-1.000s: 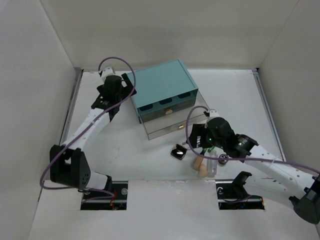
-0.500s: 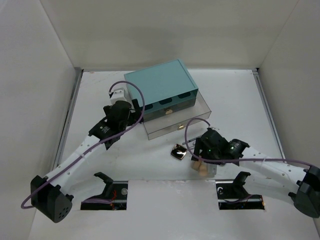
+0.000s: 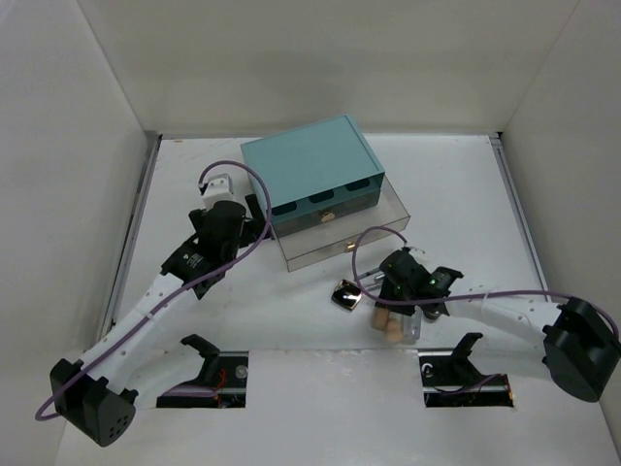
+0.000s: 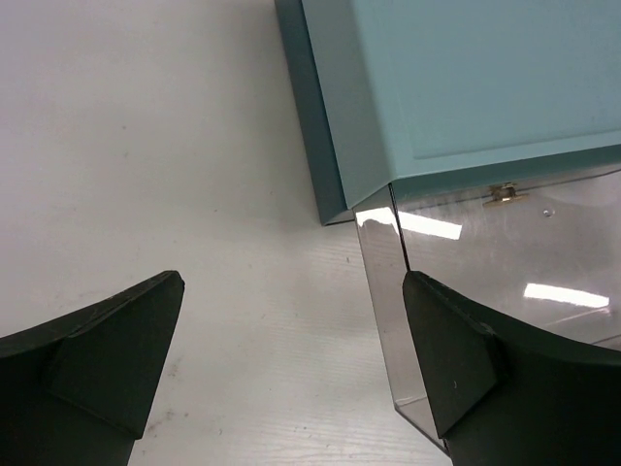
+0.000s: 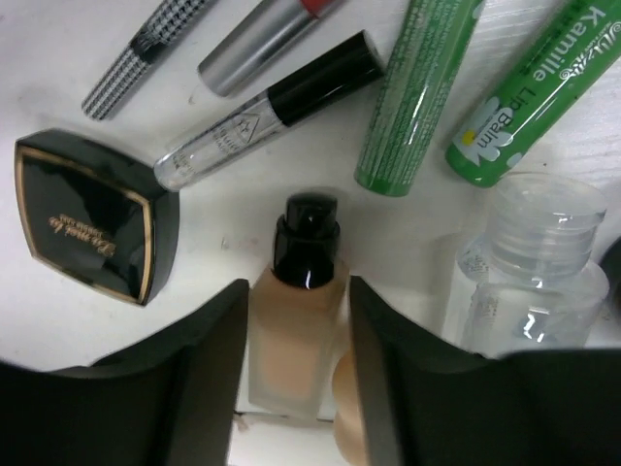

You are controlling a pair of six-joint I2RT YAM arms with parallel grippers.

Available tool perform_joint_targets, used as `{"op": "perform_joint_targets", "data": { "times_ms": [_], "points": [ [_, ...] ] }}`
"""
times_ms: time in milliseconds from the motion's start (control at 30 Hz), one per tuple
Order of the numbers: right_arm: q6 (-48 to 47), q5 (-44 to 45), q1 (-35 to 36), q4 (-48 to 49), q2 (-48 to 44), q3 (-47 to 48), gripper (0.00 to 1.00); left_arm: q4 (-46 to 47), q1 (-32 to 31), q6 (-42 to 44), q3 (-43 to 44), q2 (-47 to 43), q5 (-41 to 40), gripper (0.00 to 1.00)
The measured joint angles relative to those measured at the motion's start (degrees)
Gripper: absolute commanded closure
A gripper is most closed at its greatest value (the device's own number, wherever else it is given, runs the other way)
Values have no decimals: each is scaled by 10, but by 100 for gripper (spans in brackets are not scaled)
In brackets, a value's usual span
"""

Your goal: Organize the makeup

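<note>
I should lift the bottle across with my right gripper and let it go inside the clear drawer (image 3: pixel 339 231). The drawer stands open outward of my gripper, to its left in the top view.
My right gripper (image 3: pixel 393 309) (image 5: pixel 299 369) is down at the table, its jaws closed against both sides of a beige foundation bottle (image 5: pixel 296 340) with a black cap, lying flat. A beige sponge (image 5: pixel 349 427) (image 3: pixel 391 330) lies just under it. A shiny dark square compact (image 5: pixel 92 214) (image 3: pixel 346 295) is to its left. Two green tubes (image 5: pixel 417 92), a clear lip gloss tube (image 5: pixel 262 112), a silver pencil (image 5: pixel 257 39) and a checkered pencil (image 5: pixel 146 53) lie beyond. My left gripper (image 3: pixel 254 225) (image 4: pixel 291 369) is open and empty over bare table.
The teal box (image 3: pixel 310 170) (image 4: pixel 466 87) stands at the middle back with its clear lower drawer (image 3: pixel 340 243) (image 4: pixel 505 272) pulled out toward me. A clear plastic bottle (image 5: pixel 529 272) lies right of the foundation bottle. White walls enclose the table.
My right gripper has come down and toward me over the makeup pile and closed around the foundation bottle. My left arm has swung from the box's back left corner to its front left corner.
</note>
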Motion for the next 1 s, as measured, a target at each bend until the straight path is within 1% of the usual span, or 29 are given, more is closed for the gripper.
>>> {"op": "perform_joint_targets", "data": {
  "times_ms": [67, 167, 200, 267, 367, 467, 567, 633, 733, 833, 1000],
  "points": [
    [4, 3, 2, -1, 6, 3, 64, -3, 2, 0, 0, -6, 0, 0],
    [6, 7, 4, -3, 6, 5, 82, -2, 10, 0, -8, -25, 1, 0],
    [6, 8, 4, -5, 6, 5, 86, -3, 18, 0, -11, -31, 1, 0],
    [5, 12, 7, -15, 2, 11, 89, -3, 32, 0, -15, -41, 2, 0],
    [-17, 16, 26, -41, -27, 33, 91, -5, 41, 0, -18, -53, 10, 0],
    [-60, 13, 57, -54, -79, 85, 90, -5, 36, 0, -19, -62, 25, 0],
    [-111, 6, 75, -36, -114, 149, 90, -4, 33, 2, -21, -70, 35, 0],
    [-146, 1, 75, -6, -120, 181, 90, -3, 32, 2, -26, -73, 40, 0],
    [-193, -7, 44, 38, -88, 226, 90, -5, 25, 2, -27, -73, 44, 0],
    [-222, -9, -5, 83, -14, 278, 90, -5, -3, 5, -27, -76, 53, 0],
    [-243, -9, -54, 124, 118, 358, 89, -15, -85, 19, -27, -76, 70, 0]
  ]
}}
